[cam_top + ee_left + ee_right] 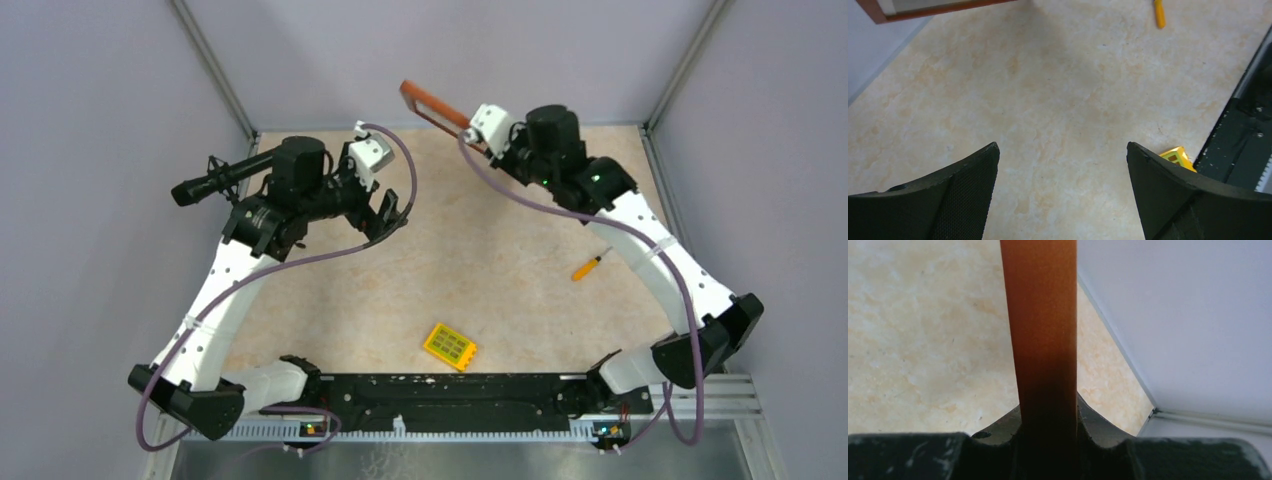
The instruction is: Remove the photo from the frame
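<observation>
The frame is still hanging edge-on in the air. My right gripper should move down and back and tilt the frame flat onto the table to release it.
My right gripper holds the frame up in the air near the back wall, edge-on to the top view. In the right wrist view the frame's reddish-brown edge runs straight up from between the jaws of that gripper, which are shut on it. One frame corner shows at the upper left of the left wrist view, with a pale strip inside the border. The photo is hidden. My left gripper hangs open over the bare tabletop, its fingers wide apart with nothing between them.
A small yellow block lies near the front rail; it peeks out beside the left gripper's right finger. An orange pen-like tool lies on the right of the table. Grey walls close in the back and sides.
</observation>
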`<state>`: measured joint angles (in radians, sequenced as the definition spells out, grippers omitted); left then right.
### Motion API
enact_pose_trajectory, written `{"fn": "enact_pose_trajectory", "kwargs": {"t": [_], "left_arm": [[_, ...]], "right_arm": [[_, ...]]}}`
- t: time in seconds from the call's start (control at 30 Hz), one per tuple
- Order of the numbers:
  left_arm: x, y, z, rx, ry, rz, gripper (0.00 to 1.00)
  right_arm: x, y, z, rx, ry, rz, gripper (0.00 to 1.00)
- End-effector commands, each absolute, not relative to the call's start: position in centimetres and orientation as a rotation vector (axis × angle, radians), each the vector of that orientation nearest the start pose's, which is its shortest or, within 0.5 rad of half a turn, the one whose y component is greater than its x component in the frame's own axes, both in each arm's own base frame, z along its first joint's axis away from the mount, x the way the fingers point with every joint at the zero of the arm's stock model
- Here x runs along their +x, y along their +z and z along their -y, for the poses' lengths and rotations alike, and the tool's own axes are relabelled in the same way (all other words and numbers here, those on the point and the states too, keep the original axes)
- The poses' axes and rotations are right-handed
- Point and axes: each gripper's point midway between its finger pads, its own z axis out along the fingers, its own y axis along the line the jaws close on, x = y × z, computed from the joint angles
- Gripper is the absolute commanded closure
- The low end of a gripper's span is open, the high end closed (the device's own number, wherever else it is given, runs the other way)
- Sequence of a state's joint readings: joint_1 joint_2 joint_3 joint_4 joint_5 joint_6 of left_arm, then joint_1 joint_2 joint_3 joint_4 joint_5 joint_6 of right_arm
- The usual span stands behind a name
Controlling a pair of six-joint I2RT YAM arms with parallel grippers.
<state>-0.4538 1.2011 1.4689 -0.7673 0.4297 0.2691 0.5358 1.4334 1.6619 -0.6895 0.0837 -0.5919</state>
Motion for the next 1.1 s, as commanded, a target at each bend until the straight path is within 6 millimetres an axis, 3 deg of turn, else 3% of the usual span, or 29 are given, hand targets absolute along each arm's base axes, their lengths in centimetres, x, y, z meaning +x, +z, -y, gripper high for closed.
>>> {"fn": "enact_pose_trajectory", "kwargs": {"t": [0.0, 0.13, 0.33, 0.57, 0.83, 0.97, 1.07], "left_arm": [[24.2, 35.8, 20.8, 0.966, -0.737, -1.717, 0.01], [22.7, 35.2, 20.0, 0.990, -0.741, -1.697, 0.01], [23.5, 32.2, 19.0, 0.990, -0.675, -1.765, 0.01], [23.8, 31.0, 19.1, 0.986, -0.690, -1.795, 0.01], [24.4, 29.0, 19.3, 0.968, -0.714, -1.826, 0.01], [24.8, 28.3, 19.5, 0.970, -0.719, -1.838, 0.01], [25.2, 28.0, 19.7, 0.968, -0.719, -1.839, 0.01]], "right_arm": [[38.6, 34.7, -17.9, -1.010, -0.327, -1.650, 1.00], [36.9, 29.6, -20.1, -1.118, -0.278, -1.654, 1.00], [34.8, 22.7, -22.9, -1.243, -0.284, -1.624, 1.00], [34.3, 15.4, -23.4, -1.310, -0.358, -1.614, 0.98], [33.1, 10.5, -24.3, -1.383, -0.261, -1.745, 0.75], [32.0, 7.2, -23.7, -1.455, -0.247, -1.777, 0.74], [31.1, 5.4, -23.5, -1.510, -0.221, -1.806, 0.67]]}}
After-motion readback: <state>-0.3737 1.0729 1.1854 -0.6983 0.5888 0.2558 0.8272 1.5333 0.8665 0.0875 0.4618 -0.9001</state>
